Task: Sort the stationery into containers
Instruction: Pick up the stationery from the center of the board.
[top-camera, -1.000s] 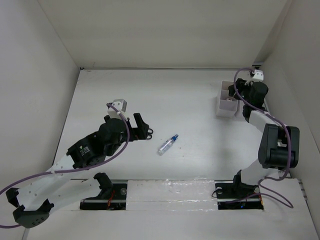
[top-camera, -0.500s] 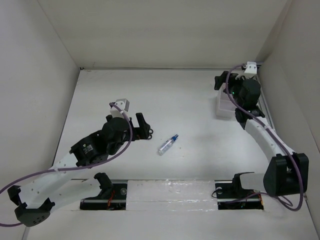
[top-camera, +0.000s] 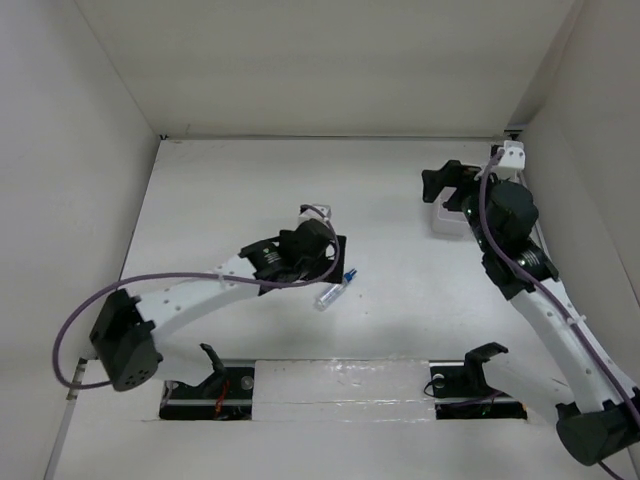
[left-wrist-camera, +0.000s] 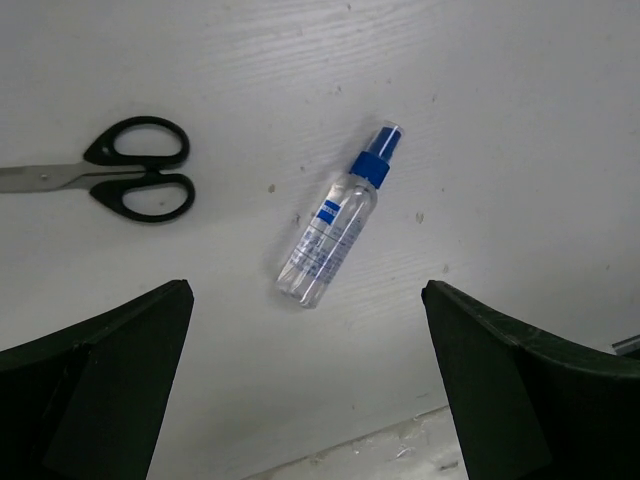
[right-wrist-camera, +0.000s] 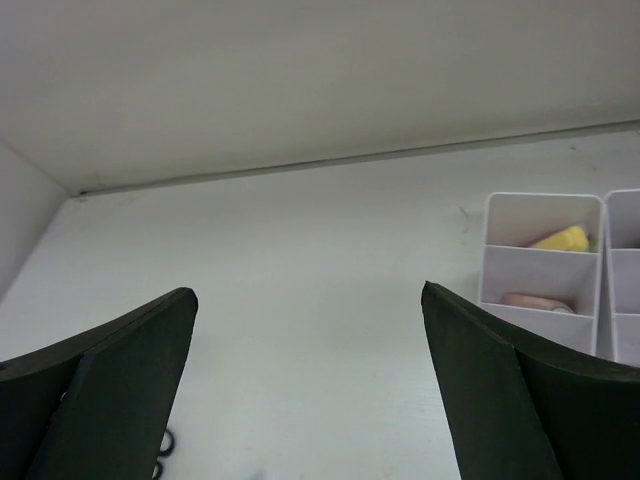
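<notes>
The bottle lies flat on the tabletop beneath my open fingertips. Its body is next, as my left gripper lowers and closes on the bottle's clear, labelled body (top-camera: 330, 295) (left-wrist-camera: 325, 244).
A small clear bottle (left-wrist-camera: 338, 230) with a blue cap lies flat on the white table, also seen from above (top-camera: 335, 290). Black-handled scissors (left-wrist-camera: 130, 182) lie to its left in the left wrist view; the left arm hides them from above. My left gripper (left-wrist-camera: 310, 400) (top-camera: 335, 255) hovers open over the bottle, nothing between its fingers. My right gripper (right-wrist-camera: 310, 400) (top-camera: 445, 188) is open and empty, just left of the containers. One white container (right-wrist-camera: 543, 270) (top-camera: 443, 218) holds a yellow highlighter (right-wrist-camera: 562, 239) and a beige eraser-like block (right-wrist-camera: 535, 301). A second container (right-wrist-camera: 625, 270) shows at the frame's edge.
White walls close in the table at the back, left and right; the containers stand near the back right corner. A taped strip (top-camera: 340, 375) runs along the near edge between the arm bases.
My left arm has swung right, from beside the scissors to over the bottle. My right gripper has opened wide and drawn up and left, away from the containers.
</notes>
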